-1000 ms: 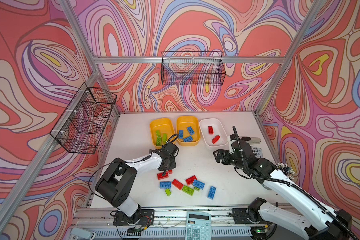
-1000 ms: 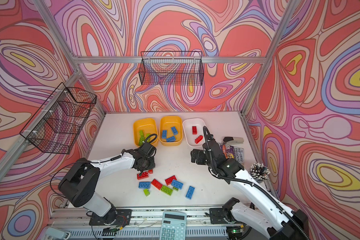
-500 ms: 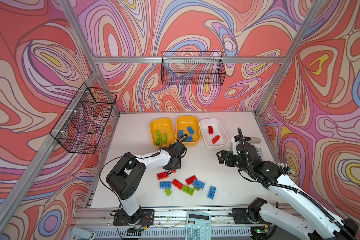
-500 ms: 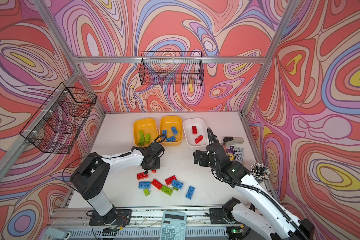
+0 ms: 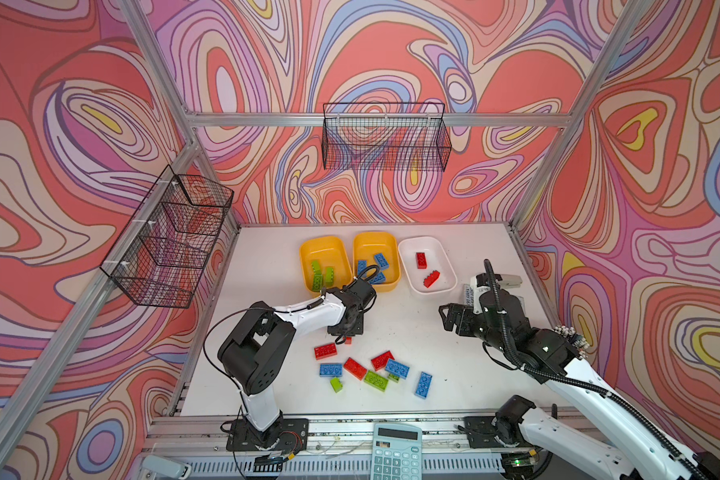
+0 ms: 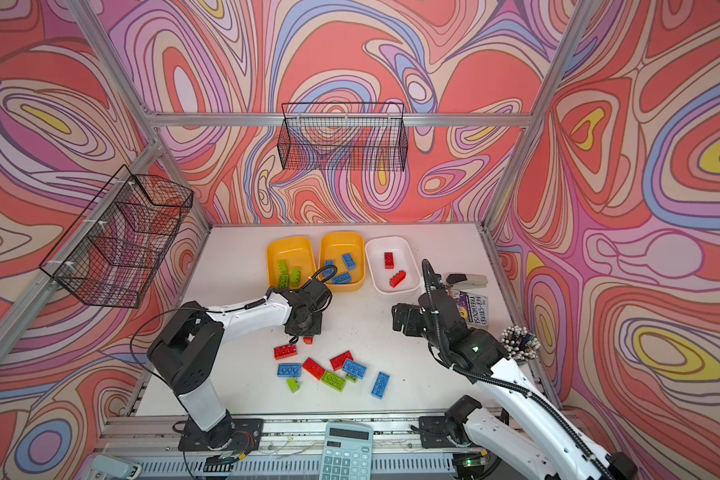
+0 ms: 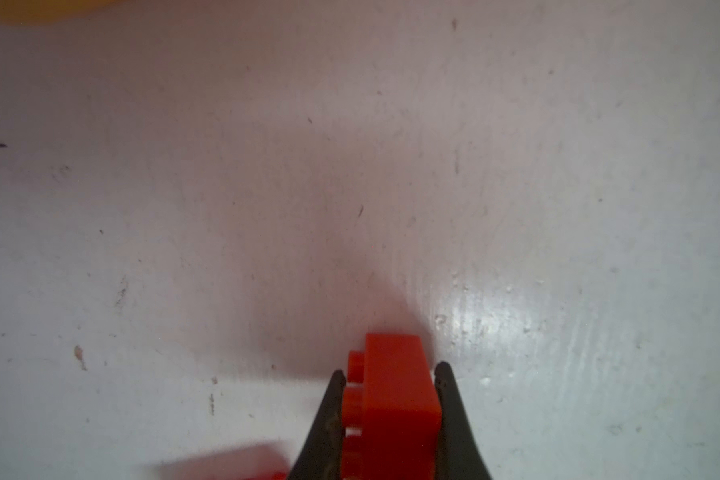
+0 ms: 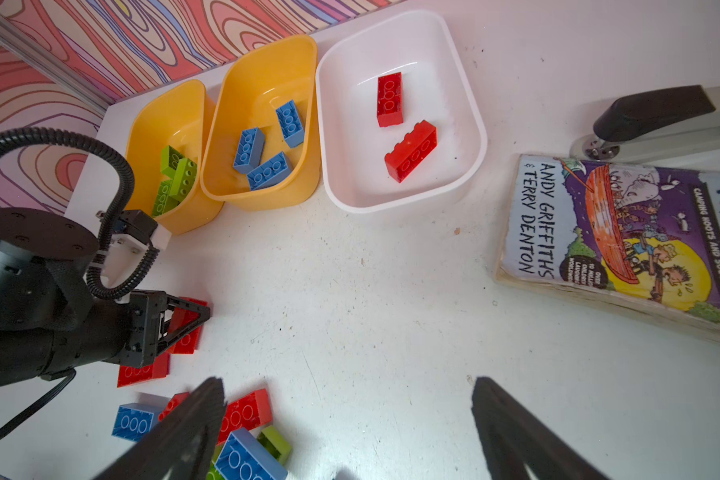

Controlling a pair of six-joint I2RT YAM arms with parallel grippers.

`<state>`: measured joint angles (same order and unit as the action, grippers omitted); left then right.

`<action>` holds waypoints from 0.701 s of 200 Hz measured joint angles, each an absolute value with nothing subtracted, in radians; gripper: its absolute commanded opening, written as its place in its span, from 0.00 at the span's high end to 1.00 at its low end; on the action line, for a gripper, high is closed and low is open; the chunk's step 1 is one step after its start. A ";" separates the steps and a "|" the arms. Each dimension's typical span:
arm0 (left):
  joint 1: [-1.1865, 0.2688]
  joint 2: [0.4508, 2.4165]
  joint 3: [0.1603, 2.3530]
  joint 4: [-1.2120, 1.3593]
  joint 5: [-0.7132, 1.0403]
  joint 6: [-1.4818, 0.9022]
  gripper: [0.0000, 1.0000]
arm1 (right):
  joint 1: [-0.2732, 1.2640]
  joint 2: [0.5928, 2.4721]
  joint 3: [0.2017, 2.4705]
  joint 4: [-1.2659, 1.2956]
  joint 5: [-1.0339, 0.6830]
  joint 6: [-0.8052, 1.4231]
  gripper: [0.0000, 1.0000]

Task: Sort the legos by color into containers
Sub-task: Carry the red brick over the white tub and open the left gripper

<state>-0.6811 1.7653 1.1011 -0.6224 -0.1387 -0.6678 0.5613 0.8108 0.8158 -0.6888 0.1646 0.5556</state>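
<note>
The white tub already holds red legos, so my left gripper will next lift and swing outward over the bare bottom of the white tub (image 5: 408, 266) to release the red lego.
My left gripper (image 5: 345, 333) (image 7: 391, 370) is shut on a small red lego (image 7: 395, 399) (image 6: 307, 340), held low over the white table just behind the loose pile. The pile holds several legos, among them a red one (image 5: 325, 351), a blue one (image 5: 423, 384) and a green one (image 5: 376, 381). At the back stand three containers: a yellow tub (image 5: 308, 253) with green legos, a yellow tub (image 5: 375, 241) with blue ones, and a white tub (image 5: 408, 266) with two red ones. My right gripper (image 5: 445, 318) (image 8: 350, 384) hangs open and empty to the right.
A book (image 6: 474, 309) and a stapler (image 6: 466, 279) lie at the right edge behind my right arm, with a bundle of pens (image 6: 516, 340) beside it. A calculator (image 5: 395, 451) sits on the front rail. Black wire baskets (image 5: 385, 137) hang on the back and left walls.
The left gripper has closed on the small red lego, and the left arm's elbow has swung in toward the table. The right gripper has drifted slightly right, still open.
</note>
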 measured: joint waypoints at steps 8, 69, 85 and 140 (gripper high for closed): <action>-0.681 1.765 1.116 -0.629 -0.138 -0.665 0.99 | 0.561 0.811 0.816 -0.689 0.165 0.556 0.02; -0.681 1.827 1.381 -0.684 -0.128 -0.635 0.99 | 0.561 0.794 0.815 -0.689 0.166 0.562 0.02; -0.681 1.887 1.517 -0.693 -0.114 -0.622 0.99 | 0.561 0.780 0.812 -0.689 0.166 0.564 0.02; -0.682 2.136 1.963 -0.685 -0.014 -0.587 0.99 | 0.561 0.729 0.786 -0.692 0.165 0.586 0.02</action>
